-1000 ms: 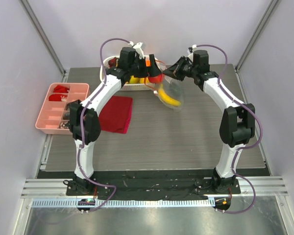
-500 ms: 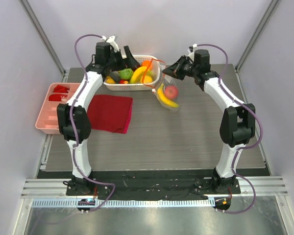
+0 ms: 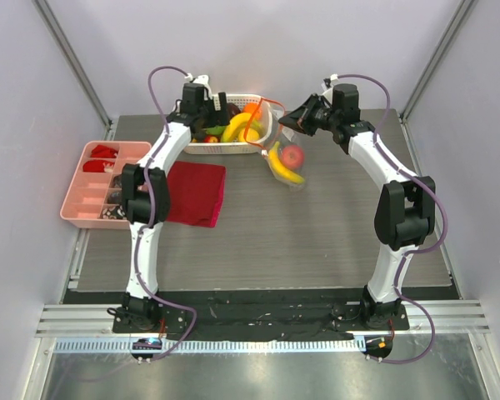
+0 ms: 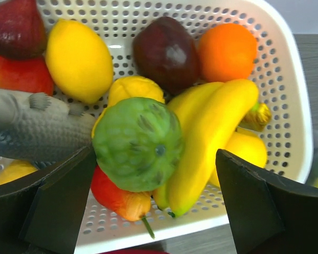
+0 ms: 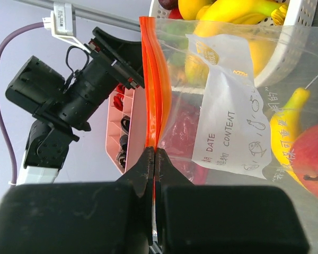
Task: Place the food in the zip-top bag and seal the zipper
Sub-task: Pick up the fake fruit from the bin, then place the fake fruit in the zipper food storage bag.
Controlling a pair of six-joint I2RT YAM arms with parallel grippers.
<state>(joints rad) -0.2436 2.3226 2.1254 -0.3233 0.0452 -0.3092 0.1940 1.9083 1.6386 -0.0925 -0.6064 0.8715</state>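
Note:
Next I should lower my left gripper and ease it left in the wrist view, since the green round piece [image 3: 216, 131] [image 4: 138, 143] lies below it, nearer that side's finger.
My right gripper [image 3: 288, 120] is shut on the orange-red zipper [image 5: 152, 79] of the clear zip-top bag [image 3: 285, 160] and holds it hanging beside the basket. In the bag lie a yellow banana [image 5: 290, 124] and a red apple [image 5: 310, 159]. The bag's white label [image 5: 230, 106] faces the right wrist camera. My left gripper [image 4: 156, 203] is open and empty over the white basket [image 3: 233, 148]. Between its fingers [image 4: 58, 206] lie a green round piece [image 4: 138, 143] and yellow bananas [image 4: 212, 132]. A lemon [image 4: 79, 58], an orange [image 4: 227, 50] and a dark purple piece [image 4: 167, 53] lie further in.
A folded dark red cloth [image 3: 196, 193] lies left of centre. A pink divided tray [image 3: 100, 183] sits at the table's left edge. A grey toy fish [image 4: 37, 127] lies in the basket by my left finger. The basket's rim [image 4: 294, 106] stands close to the bag.
My left gripper has left the bag's mouth, swung out to the left, and come back over the basket. A red apple now shows in the bag. The right gripper has kept its hold.

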